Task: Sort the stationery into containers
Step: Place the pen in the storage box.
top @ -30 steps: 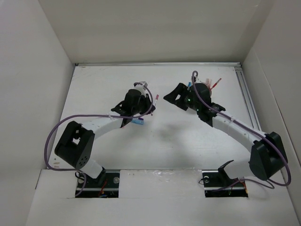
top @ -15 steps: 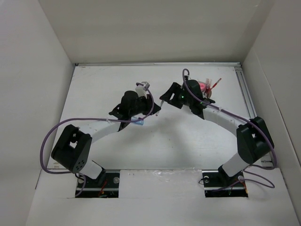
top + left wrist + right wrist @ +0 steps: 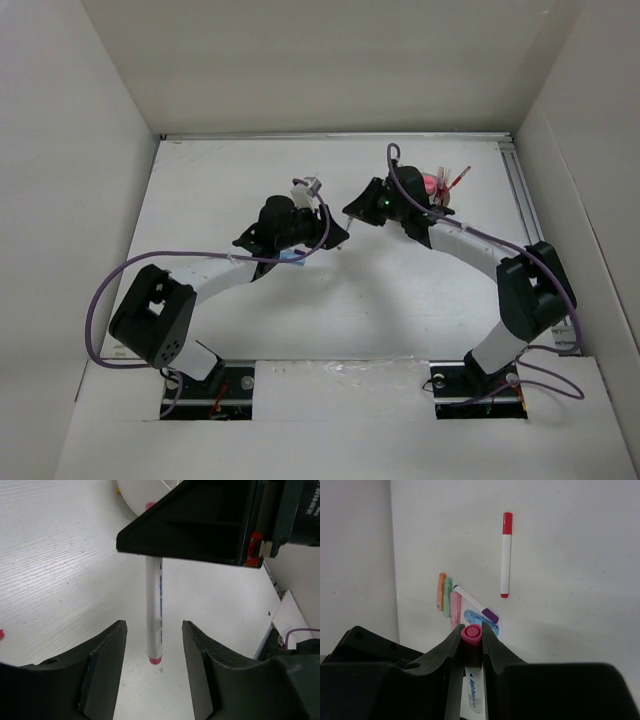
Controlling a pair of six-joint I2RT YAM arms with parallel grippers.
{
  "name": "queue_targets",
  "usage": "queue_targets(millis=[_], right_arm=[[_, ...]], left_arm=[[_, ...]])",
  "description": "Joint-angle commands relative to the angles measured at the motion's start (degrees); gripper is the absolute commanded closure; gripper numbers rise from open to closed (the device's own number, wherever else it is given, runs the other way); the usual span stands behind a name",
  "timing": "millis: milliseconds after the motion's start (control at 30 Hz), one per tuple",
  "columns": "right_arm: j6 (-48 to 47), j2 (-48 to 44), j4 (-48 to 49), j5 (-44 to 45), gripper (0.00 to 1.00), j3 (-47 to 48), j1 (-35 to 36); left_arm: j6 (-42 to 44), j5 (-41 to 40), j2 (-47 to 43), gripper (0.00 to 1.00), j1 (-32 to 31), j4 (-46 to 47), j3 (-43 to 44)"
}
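Observation:
Next, my right gripper swings and turns over the white tub, to its right in the top view, and releases the marker beside the blue-capped marker.
A white marker with a pink cap hangs between my two grippers. My right gripper is shut on its pink-capped end. My left gripper is open, its fingers on either side of the marker's lower end without touching it. In the top view the two grippers meet at mid-table, left gripper and right gripper. The round white tub, just behind the right arm, holds pink and red items. On the table lie a red-capped marker, a purple-capped marker and orange, green, pink and blue pieces.
White walls close in the table on the left, back and right. The tub's edge shows at the top of the left wrist view. Purple cables loop off both arms.
My right arm swung left to the left gripper and shut on the marker's capped end. My left gripper, shut on the marker before, has opened.

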Motion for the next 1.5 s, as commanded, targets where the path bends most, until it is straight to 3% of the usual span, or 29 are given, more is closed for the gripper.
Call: queue_targets(millis=[0,167,300,333,433,533,1000,1333,1467], right_arm=[[-0.56,-1.6,2.0,1.56,0.96,3.41,-2.29],[-1.17,-3.97,-2.29,6.82,0.97,9.2,-7.21],[-5.64,-3.98,-8.0,23.32,0.97,14.22,-8.54],[-6.61,-3.98,-9.23,32.15,0.97,15.7,-8.54],[-8.55,-2.75,-13.46,47.03,0.97,18.0,-8.54],[-11.53,-0.3,-13.99,55.58,0.98,19.76,-8.54],[-19.45,11.32,-11.71,68.44,0.97,26.35,-6.09],[-22.0,16.06,-9.77,72.23,0.96,26.88,-2.83],[-22.52,16.68,-9.77,74.69,0.85,26.88,-1.68]], left_arm=[[1.01,-0.02,-3.05,0.54,-0.06,2.13,-0.15],[1.01,-2.91,-5.07,0.5,-0.06,1.44,-0.76],[1.01,-3.45,-5.69,0.5,-0.06,1.43,-1.37],[1.01,-3.45,-6.3,0.5,-0.06,1.43,-1.38],[1.01,-4.06,-6.31,0.5,-0.06,0.38,-1.38],[1.01,-4.06,-5.78,0.5,-0.06,0.37,-0.85],[1.01,-8.9,-3.06,0.51,-0.06,-4.46,1.26],[1.01,-19.33,-1.22,0.51,-0.06,-10.86,3.98],[1.01,-24.34,-0.16,0.51,-0.06,-15.34,6.26]])
